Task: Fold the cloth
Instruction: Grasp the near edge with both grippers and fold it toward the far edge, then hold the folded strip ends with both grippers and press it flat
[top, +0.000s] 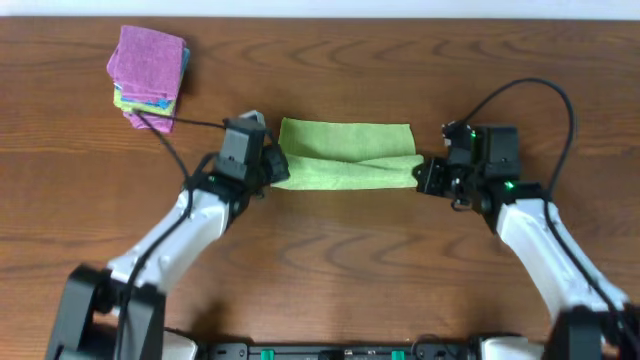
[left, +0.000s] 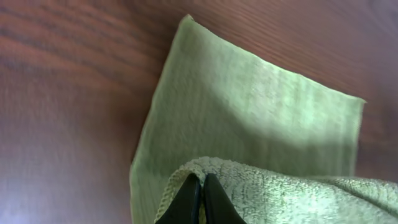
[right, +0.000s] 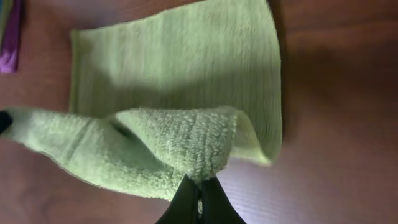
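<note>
The held corner goes outward and down with my left gripper next, for release at the cloth's far corner (top: 287, 123) (left: 188, 26), since that lies bare, outward and below my gripper.
A green cloth (top: 345, 153) lies in the middle of the table, its near edge lifted and folded over toward the far edge. My left gripper (top: 272, 168) is shut on the cloth's near left corner, seen in the left wrist view (left: 200, 180) with the green cloth (left: 249, 118) spread beyond it. My right gripper (top: 425, 175) is shut on the near right corner, seen in the right wrist view (right: 199, 183) with the green cloth (right: 180, 74) bunched above the fingertips. Both corners are held a little above the table.
A stack of folded cloths, purple on top (top: 150, 75), sits at the far left of the wooden table (top: 330, 270). A purple edge of it shows in the right wrist view (right: 9, 37). Black cables run from both arms.
</note>
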